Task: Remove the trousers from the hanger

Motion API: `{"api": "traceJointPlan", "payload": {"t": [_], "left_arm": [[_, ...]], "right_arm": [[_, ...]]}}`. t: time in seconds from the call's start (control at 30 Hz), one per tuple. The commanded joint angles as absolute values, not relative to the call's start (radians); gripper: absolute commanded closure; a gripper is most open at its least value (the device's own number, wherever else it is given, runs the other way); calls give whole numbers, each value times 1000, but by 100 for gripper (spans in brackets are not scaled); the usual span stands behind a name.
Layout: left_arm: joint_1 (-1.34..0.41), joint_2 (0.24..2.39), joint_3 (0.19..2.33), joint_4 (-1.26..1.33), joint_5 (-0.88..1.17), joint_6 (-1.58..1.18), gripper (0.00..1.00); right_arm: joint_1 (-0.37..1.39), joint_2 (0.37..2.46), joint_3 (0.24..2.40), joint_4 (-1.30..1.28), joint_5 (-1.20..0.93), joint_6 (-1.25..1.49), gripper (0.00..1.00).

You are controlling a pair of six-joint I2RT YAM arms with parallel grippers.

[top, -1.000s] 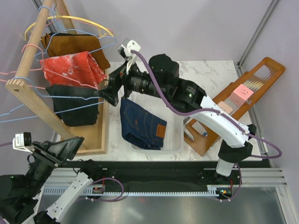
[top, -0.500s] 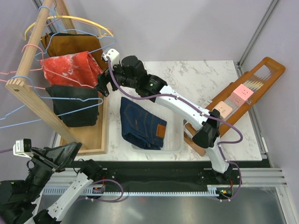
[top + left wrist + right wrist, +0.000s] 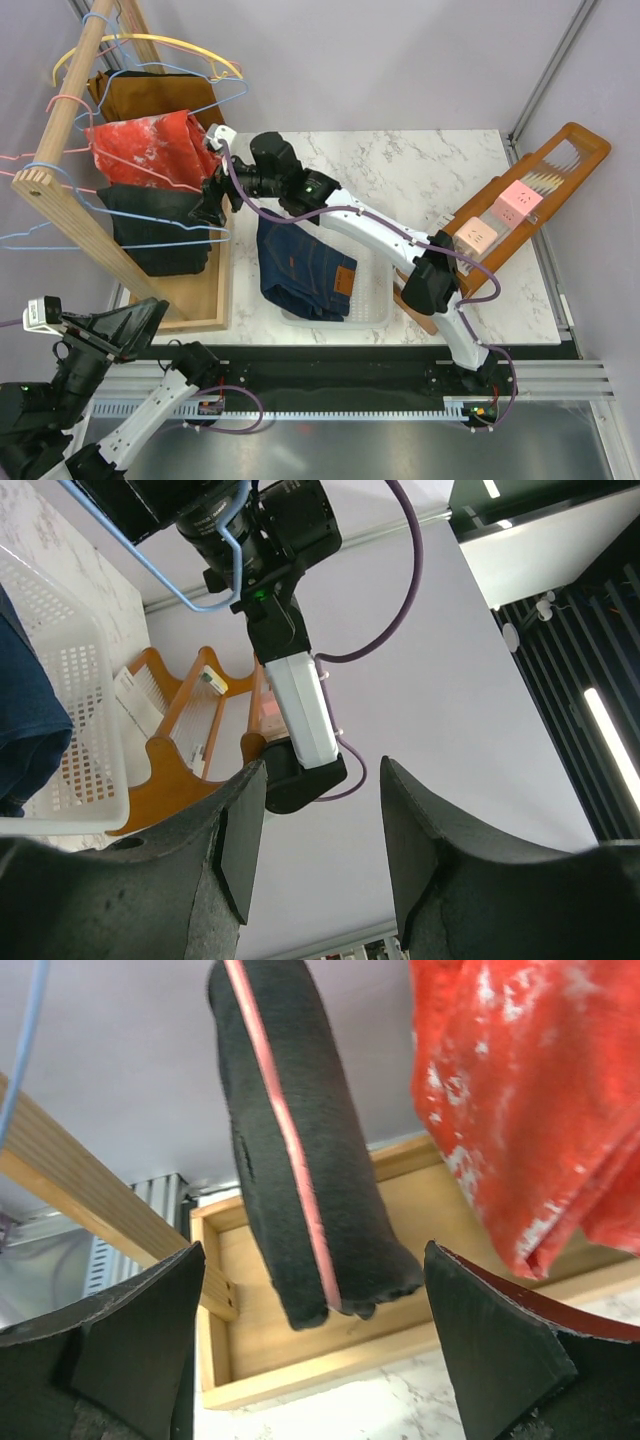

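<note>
I need to slide my right gripper to the left in the top view next, around the black trousers' edge just beyond its open fingers, then close it.
Black trousers (image 3: 155,228) hang folded over a wire hanger (image 3: 190,213) on the wooden rack (image 3: 62,200). In the right wrist view their lower end (image 3: 320,1170) hangs between and just ahead of my open right gripper (image 3: 315,1360), with a pink hanger wire (image 3: 285,1130) running along the fold. From above, the right gripper (image 3: 210,203) sits at the trousers' right edge. Dark blue denim trousers (image 3: 300,265) with a brown patch lie in the white basket (image 3: 370,312). My left gripper (image 3: 148,312), raised at the near left, is open on nothing (image 3: 320,850).
A red white-mottled cloth (image 3: 150,148) (image 3: 530,1110) and a brown garment (image 3: 150,98) hang above the black trousers. The rack's wooden base tray (image 3: 205,305) lies below. Several bare hangers (image 3: 160,45) hang on the rack. A wooden stand (image 3: 540,185) with pink boxes sits at the right.
My right arm has stretched left from above the basket to the rack, bringing its open gripper up to the black trousers. The left arm has shifted only slightly.
</note>
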State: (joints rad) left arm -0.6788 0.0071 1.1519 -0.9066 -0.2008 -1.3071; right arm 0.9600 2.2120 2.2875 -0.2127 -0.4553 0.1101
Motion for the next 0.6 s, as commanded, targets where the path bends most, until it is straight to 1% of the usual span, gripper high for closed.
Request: {"api": "traceJointPlan", "payload": {"t": [0.0,0.03,0.1,0.13,0.2,0.3,0.4,0.43,0.5,0.57], "left_arm": [[-684,-72,1144,-923,-244,-1339,44],[-684,-72,1143,-922,-242,-1341,43],[-684,-68,1143,-923,-241,-1342,44],[-684,-66,1144,-923,-241,-1342,43],[-684,-66,1147,-925,-245,-1344,43],[-686,-67,1154,-931,-253,-1344,44],[-686,-66,1155,-934,-258,-1347,43],[-686,-64,1154,-933,-258,-1348,44],[-686,-61,1154,-934,-255,-1350,43],[-686,-54,1154,-934,-252,-1348,43]], "right_arm": [[965,2269,2332,-107,-541,172,5],[965,2295,2341,-85,-543,189,8],[966,2328,2393,-72,-552,202,11],[965,2364,2414,-58,-551,221,15],[969,2393,2462,-40,-552,236,18],[974,2410,2462,-6,-528,247,21],[979,2414,2460,41,-515,271,33],[980,2419,2464,55,-517,281,43],[989,2416,2468,60,-522,282,51],[1000,2398,2456,61,-517,272,64]]}}
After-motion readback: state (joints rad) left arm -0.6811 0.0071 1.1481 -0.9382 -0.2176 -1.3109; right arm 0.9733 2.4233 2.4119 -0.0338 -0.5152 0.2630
